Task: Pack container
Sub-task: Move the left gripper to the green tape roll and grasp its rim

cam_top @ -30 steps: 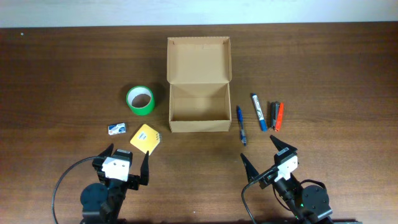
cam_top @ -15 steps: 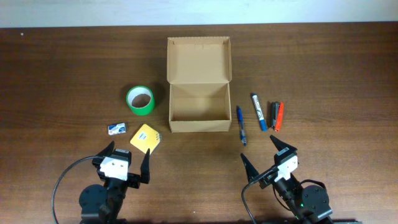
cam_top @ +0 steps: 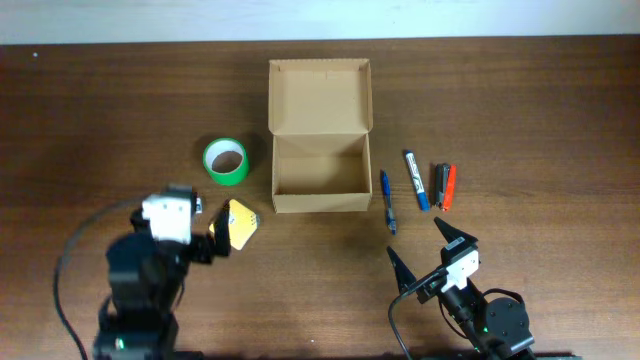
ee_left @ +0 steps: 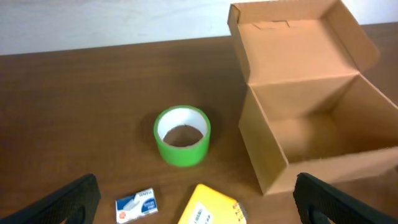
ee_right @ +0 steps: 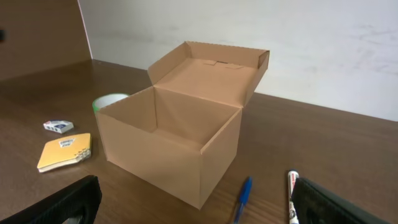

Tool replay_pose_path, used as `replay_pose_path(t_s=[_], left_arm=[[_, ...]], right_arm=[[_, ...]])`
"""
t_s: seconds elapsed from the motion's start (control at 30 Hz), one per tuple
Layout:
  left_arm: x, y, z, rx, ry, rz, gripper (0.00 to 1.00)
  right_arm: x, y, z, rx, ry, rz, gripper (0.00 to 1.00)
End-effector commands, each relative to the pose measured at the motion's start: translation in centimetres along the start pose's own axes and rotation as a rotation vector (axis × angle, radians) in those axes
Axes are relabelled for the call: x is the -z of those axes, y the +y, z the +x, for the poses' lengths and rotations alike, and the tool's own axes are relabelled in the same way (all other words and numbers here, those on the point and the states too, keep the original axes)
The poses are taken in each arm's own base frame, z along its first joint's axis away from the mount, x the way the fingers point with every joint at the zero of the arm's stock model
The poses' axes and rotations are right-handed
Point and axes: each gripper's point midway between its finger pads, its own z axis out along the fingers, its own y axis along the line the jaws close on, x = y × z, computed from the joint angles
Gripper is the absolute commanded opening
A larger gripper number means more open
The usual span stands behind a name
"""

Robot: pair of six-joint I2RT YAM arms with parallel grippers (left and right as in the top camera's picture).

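Note:
The tape roll's open hole has room for one finger. My left gripper needs to move outward and then down onto the green tape roll's side (cam_top: 208,159) (ee_left: 159,134) that faces away from the box.
The container (cam_top: 318,205) is a tan cardboard box, open and empty, with its flap lid folded back. It also shows in the left wrist view (ee_left: 267,155) and the right wrist view (ee_right: 155,155). My left gripper (cam_top: 205,223) is open and empty, high over the table, just left of a yellow notepad (cam_top: 241,222). In the left wrist view (ee_left: 199,211) the notepad (ee_left: 208,208) lies between the fingers. My right gripper (cam_top: 425,250) is open and empty near the front edge, in front of the box's right corner; it also shows in the right wrist view (ee_right: 202,208).
A green tape roll (cam_top: 226,161) lies left of the box. A small blue-and-white box (ee_left: 135,204) lies left of the notepad, mostly hidden under my left arm from overhead. A blue pen (cam_top: 386,200), blue marker (cam_top: 415,180), black marker (cam_top: 438,183) and red marker (cam_top: 449,187) lie to the right.
My left arm has moved away from the front edge toward the notepad and small box, now covering the small box from overhead. The right arm has not moved.

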Motion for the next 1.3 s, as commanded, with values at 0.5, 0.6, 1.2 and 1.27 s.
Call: replay_pose_path(t_s=[0.5,0.6,1.2,1.27], left_arm=[[-11.7,3.0,-5.1,0.041,0.341,-0.042,1.0],[-13.2,3.4,-3.9,0.044,0.401,-0.056,1.0],[-17.5,6.6,2.6,0.085,0.56,-0.111,1.0],[-18.1,6.7,3.7,0.089,0.589,-0.11,1.0]], right_arm=[[0.0,0.0,0.2,0.004,-0.001,0.003,0.99],[0.0,0.0,0.2,0.004,-0.001,0.003,0.99],[0.0,0.0,0.2,0.004,-0.001,0.003,0.99],[0.0,0.0,0.2,0.004,-0.001,0.003,0.99]])
